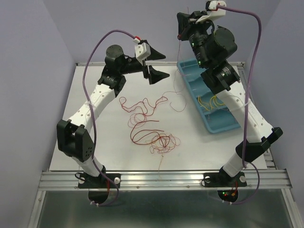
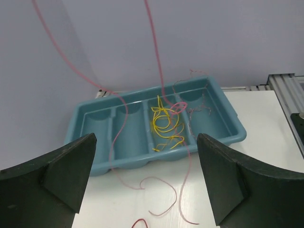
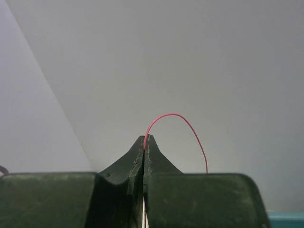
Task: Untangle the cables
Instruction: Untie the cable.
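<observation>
Next, my left gripper moves toward the tray and closes around the small loop point(image 2: 178, 108), because the hanging pink-red cable curls over itself there.
A loose tangle of thin red and orange cables point(image 1: 149, 129) lies on the white table, mid-view from the top. My right gripper point(image 1: 181, 26) is raised high over the tray's far end, shut on one pink-red cable point(image 3: 178, 118) that arcs out of its tips point(image 3: 146, 141). This strand hangs down point(image 1: 176, 71) to the table and shows in the left wrist view point(image 2: 154, 57). My left gripper point(image 1: 154, 65) is open and empty, held above the table's far middle, its fingers point(image 2: 61, 175) framing the tray. Yellow cables point(image 2: 166, 124) lie in one tray compartment point(image 1: 211, 102).
A blue tray with several compartments point(image 1: 223, 124) sits at the right of the table; it also shows in the left wrist view point(image 2: 95, 118). Thin pinkish strands lie in its compartment beside the yellow ones point(image 2: 199, 108). Purple walls close in the back and sides.
</observation>
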Motion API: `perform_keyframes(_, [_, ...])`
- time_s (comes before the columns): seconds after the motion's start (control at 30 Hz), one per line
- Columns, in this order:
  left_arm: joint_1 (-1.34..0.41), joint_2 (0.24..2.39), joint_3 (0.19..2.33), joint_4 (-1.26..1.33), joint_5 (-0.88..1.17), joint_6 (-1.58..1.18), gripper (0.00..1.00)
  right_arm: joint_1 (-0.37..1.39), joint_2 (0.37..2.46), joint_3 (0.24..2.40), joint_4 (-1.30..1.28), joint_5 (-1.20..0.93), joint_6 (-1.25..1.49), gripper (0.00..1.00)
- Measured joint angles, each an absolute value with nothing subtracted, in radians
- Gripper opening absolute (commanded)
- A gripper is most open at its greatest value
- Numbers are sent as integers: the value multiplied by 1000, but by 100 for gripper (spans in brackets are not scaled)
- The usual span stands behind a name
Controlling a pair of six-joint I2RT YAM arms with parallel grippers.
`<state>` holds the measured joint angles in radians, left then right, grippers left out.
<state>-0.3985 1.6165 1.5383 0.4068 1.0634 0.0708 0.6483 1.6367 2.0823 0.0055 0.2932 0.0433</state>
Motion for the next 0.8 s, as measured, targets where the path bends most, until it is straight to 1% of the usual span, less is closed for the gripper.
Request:
perform_keyframes(0.33, [-505, 1721, 1517, 562, 1053, 17, 99, 648, 1637, 2061, 16, 234, 106, 1])
perform_keyframes(0.5, [-527, 1788, 1533, 597, 956, -28, 99, 648, 1636, 2044, 36, 226, 115, 1])
perform_keyframes(0.6, [-530, 1835, 1583, 603, 881, -66, 99, 649, 1636, 2017, 43, 217, 121, 1])
perform_keyframes(0.7, [-531, 1870, 1631, 607, 854, -100, 99, 649, 1636, 1995, 45, 210, 129, 1])
perform_keyframes(0.8, [-531, 1906, 1676, 613, 851, -132, 91, 649, 1633, 1977, 52, 201, 136, 1])
